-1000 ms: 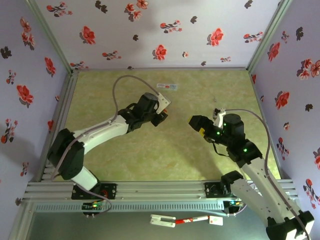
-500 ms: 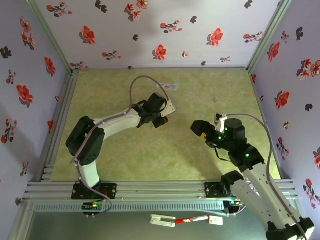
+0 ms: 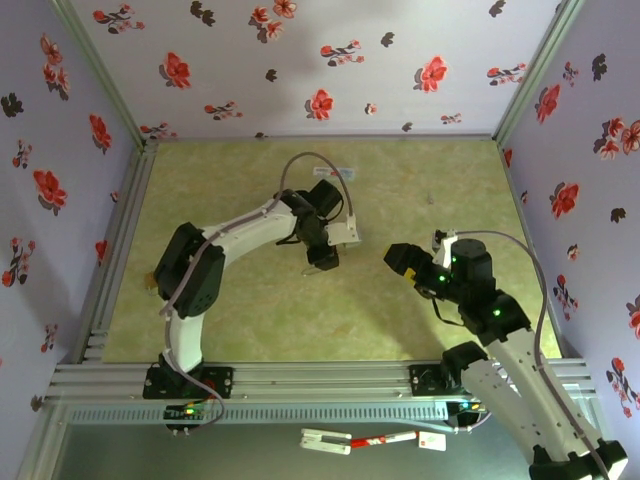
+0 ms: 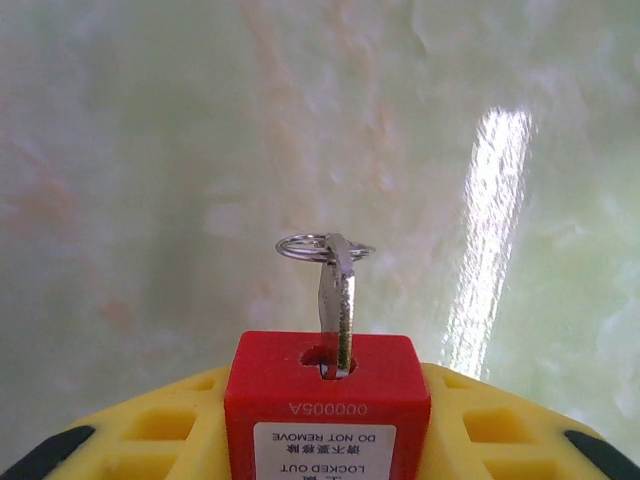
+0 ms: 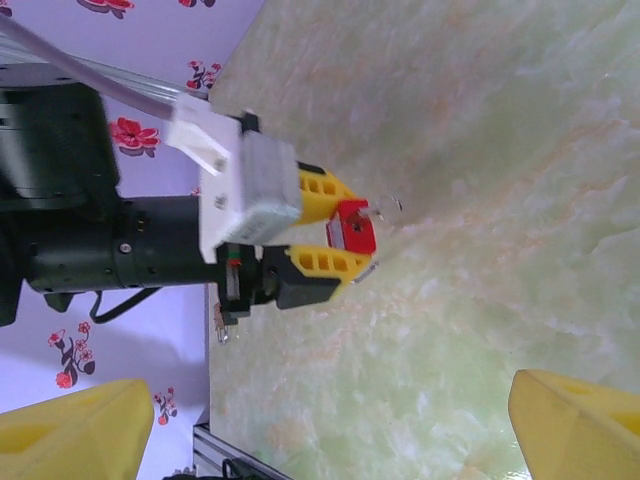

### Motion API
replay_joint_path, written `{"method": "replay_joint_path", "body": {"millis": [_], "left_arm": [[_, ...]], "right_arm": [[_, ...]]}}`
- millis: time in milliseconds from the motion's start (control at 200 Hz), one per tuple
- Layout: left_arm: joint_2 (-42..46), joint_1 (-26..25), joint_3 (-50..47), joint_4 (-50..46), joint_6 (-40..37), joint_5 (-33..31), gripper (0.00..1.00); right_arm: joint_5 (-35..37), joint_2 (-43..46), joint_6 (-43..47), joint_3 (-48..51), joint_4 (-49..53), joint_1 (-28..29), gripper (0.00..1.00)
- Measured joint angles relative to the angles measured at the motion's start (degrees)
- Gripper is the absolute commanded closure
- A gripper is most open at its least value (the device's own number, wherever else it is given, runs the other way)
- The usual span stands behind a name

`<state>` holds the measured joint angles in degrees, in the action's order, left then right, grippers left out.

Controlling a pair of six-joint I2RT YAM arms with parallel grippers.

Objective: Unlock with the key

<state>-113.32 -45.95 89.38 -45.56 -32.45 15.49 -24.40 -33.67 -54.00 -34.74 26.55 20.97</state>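
Observation:
I need to lower my left gripper until the lock rests on the clear patch below, and then let go of it, because the red padlock [image 4: 328, 385] hangs above bare green mat.
A red padlock [image 4: 328, 385] with a white label sits clamped between the yellow fingers [image 4: 500, 430] of my left gripper [image 3: 323, 257], which is shut on it. A silver key [image 4: 338, 300] with a small ring stands in the keyhole on the lock's end face. In the right wrist view the same padlock [image 5: 352, 228] and key [image 5: 385, 208] hang a little above the green mat, pointing toward my right gripper [image 3: 400, 262]. That gripper is open, its yellow fingertips [image 5: 575, 425] wide apart with nothing between them, a short way from the key.
The green marbled mat [image 3: 250, 300] covers the floor, bounded by floral walls on three sides. A small white card [image 3: 340, 173] lies near the back wall. An aluminium rail [image 3: 300, 380] runs along the front edge, with a red-and-white tool [image 3: 370, 438] beyond it.
My left arm has swung the padlock rightward and toward the front, turning the key end to face the right gripper. The right gripper has shifted slightly toward the front.

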Motion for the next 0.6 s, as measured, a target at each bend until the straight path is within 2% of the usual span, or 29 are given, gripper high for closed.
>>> {"method": "replay_joint_path", "body": {"millis": [230,595], "left_arm": [[-5.7,0.0,2.9,-3.6,-1.4,0.6,1.0],[-5.9,-1.7,0.3,5.7,-4.2,-3.1,0.98]], "right_arm": [[0.0,-1.3,0.7,0.0,0.6,-0.8,0.08],[-0.7,-1.3,1.6,0.0,1.7,-2.5,0.08]]}}
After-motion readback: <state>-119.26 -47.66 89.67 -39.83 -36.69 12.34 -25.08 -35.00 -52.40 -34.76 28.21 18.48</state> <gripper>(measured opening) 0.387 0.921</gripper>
